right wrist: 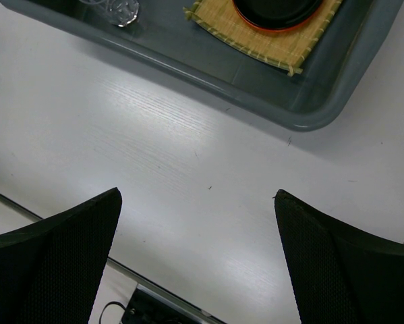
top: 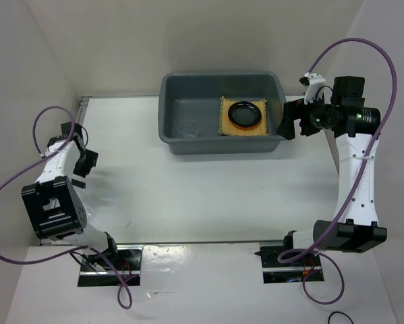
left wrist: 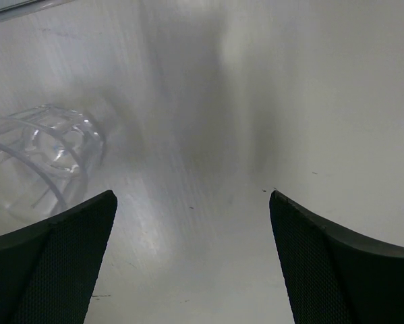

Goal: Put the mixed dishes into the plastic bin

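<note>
My left gripper will move back toward the clear cup, because the cup is outside my open fingers, and then go down to straddle and pinch the cup's nearer rim (top: 85,195) (left wrist: 56,190).
The grey plastic bin (top: 171,108) stands at the table's far middle. In it lies the tan bamboo mat (top: 225,125) with the black plate (top: 245,113) stacked on the orange plate, whose rim (right wrist: 269,29) just shows. A clear cup (top: 188,128) stands in the bin's left half. My right gripper (top: 289,120) is open and empty, just outside the bin's right end; its wrist view shows the bin's corner (right wrist: 309,101), mat (right wrist: 255,37) and cup (right wrist: 117,10). My left gripper (top: 81,165) is open and empty at the far left. A second clear cup (left wrist: 50,152) stands upright by its left finger (left wrist: 53,263).
White walls close in the table on the left, back and right. A metal strip runs along the table's near edge (top: 202,243). Purple cables (top: 363,47) loop over both arms.
</note>
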`<state>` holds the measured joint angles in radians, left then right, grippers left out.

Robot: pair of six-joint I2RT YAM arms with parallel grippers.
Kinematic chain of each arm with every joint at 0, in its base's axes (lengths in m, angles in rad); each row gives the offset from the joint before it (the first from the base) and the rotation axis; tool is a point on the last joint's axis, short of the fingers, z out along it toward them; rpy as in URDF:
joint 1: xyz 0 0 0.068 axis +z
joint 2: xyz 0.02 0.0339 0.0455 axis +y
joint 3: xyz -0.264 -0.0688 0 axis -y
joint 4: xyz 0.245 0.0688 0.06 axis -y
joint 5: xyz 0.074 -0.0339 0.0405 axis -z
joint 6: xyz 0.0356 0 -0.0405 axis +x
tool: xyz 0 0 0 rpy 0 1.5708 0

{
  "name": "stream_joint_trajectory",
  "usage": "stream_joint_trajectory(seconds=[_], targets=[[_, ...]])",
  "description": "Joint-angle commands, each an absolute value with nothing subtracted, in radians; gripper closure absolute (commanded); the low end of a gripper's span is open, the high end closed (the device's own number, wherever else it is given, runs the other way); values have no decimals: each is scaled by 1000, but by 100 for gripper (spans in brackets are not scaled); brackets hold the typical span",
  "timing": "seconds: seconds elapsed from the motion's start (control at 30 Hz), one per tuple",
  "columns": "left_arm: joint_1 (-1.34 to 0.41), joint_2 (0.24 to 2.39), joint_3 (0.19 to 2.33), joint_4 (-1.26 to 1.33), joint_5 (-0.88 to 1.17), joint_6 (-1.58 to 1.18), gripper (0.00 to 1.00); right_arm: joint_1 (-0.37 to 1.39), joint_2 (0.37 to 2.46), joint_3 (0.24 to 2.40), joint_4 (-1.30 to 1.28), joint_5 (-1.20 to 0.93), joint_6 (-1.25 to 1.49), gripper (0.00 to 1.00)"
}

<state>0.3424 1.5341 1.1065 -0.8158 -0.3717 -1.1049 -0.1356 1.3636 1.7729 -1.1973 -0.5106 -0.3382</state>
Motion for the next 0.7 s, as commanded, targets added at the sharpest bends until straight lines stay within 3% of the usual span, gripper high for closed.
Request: stream_joint_trajectory(seconds=[0.0, 0.23, 0.67], targets=[[302, 1514, 1253, -833, -394, -1080, 0, -137, 1361, 1784, -1161, -512, -347, 2], [293, 1413, 1261, -896, -532, -1173, 0, -137, 1361, 1784, -1161, -512, -347, 2], [345, 1371, 1104, -925, -502, -1261, 0, -137, 1390, 1805, -1161, -512, -356, 2]])
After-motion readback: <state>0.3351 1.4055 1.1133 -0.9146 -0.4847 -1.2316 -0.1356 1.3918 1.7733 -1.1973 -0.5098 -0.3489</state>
